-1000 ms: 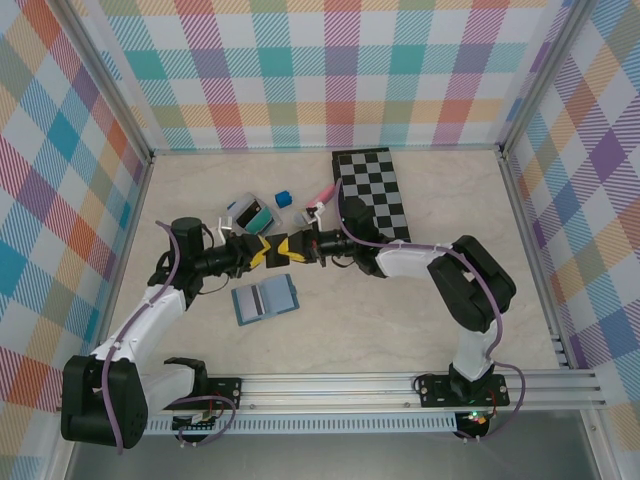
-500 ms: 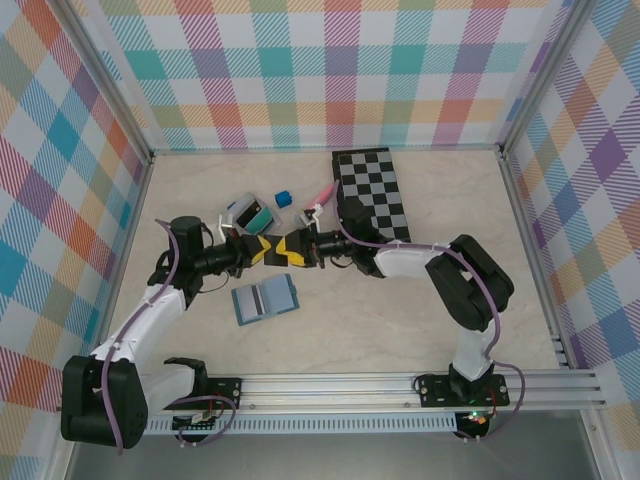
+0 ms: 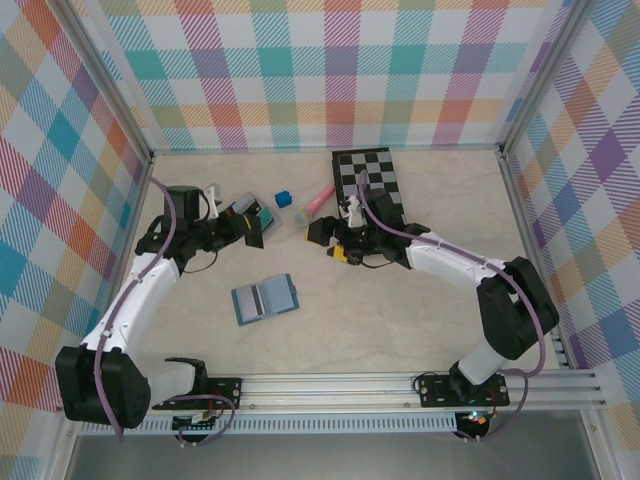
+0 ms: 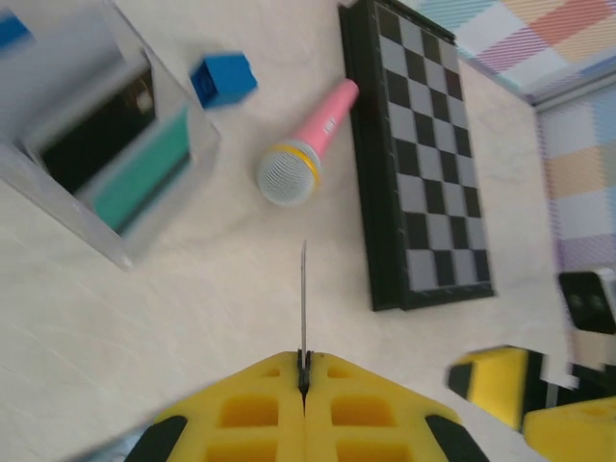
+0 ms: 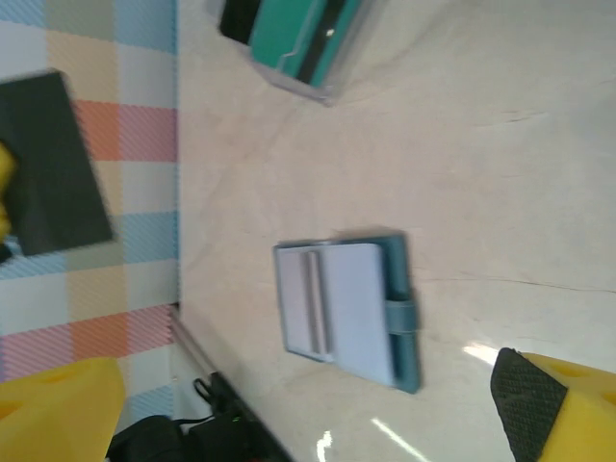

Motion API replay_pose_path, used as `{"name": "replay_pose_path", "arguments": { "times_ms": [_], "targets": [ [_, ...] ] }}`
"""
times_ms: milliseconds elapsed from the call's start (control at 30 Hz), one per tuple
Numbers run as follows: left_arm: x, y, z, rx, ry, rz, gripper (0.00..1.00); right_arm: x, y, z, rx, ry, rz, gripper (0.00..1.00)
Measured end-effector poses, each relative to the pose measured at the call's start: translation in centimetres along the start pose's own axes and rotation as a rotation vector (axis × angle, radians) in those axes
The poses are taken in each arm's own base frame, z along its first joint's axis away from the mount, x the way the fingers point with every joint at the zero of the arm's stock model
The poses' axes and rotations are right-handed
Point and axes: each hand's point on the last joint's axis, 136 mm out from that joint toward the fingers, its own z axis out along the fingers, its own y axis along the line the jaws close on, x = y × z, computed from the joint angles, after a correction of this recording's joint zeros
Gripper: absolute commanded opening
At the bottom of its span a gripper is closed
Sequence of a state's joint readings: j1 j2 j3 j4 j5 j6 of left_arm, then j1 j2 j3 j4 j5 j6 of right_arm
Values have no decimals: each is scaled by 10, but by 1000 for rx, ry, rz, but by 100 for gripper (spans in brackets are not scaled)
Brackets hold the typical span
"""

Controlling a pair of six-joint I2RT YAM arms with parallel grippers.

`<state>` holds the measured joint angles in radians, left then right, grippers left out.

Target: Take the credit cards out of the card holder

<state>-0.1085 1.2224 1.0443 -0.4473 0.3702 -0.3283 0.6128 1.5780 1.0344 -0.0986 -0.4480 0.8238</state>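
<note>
I should move my left gripper outward and turn the credit card [image 3: 256, 232] so it is in line before I lower it into the clear box's dark-card slot.
The card holder [image 3: 265, 298] lies open on the table, slate-blue outside and lighter blue inside, also seen in the right wrist view [image 5: 346, 308]. My left gripper [image 3: 247, 228] is shut on a dark credit card [image 3: 256, 232], edge-on in its own view [image 4: 304, 289] and flat-faced in the right wrist view [image 5: 53, 164]. It hangs over the front edge of a clear box [image 3: 243, 212] holding a teal card [image 4: 140, 178] and a dark one. My right gripper [image 3: 328, 243] stands open and empty, right of the holder, its yellow fingers [image 5: 563, 404] spread wide.
A blue cube [image 3: 283, 198] and a pink microphone [image 3: 318, 203] lie behind the grippers. A black-and-white chessboard [image 3: 370, 185] rests at the back right. Checkered walls enclose the table on three sides, with a metal rail [image 3: 400, 385] along the near edge.
The two grippers met at the middle on the dark card. The right one opened, let go and drew back right. The left carried the card back-left toward the clear box.
</note>
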Motion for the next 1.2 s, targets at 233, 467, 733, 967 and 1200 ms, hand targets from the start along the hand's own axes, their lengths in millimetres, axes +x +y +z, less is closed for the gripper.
{"name": "replay_pose_path", "arguments": {
  "times_ms": [233, 467, 733, 967, 1200],
  "targets": [
    [-46, 11, 13, -123, -79, 289, 0, -5, -27, -7, 94, -11, -6, 100],
    [-59, 32, 63, -175, -6, 537, 0, -13, -38, -14, 109, -23, 7, 100],
    [-49, 54, 103, -182, 114, 747, 0, -12, -36, -16, 80, 1, 5, 100],
    [-56, 58, 119, -177, 150, 835, 0, -7, -36, -12, 62, 32, 16, 100],
    [-44, 70, 134, -168, 243, 893, 0, -6, -34, -12, 56, 37, 16, 100]
  ]
}}
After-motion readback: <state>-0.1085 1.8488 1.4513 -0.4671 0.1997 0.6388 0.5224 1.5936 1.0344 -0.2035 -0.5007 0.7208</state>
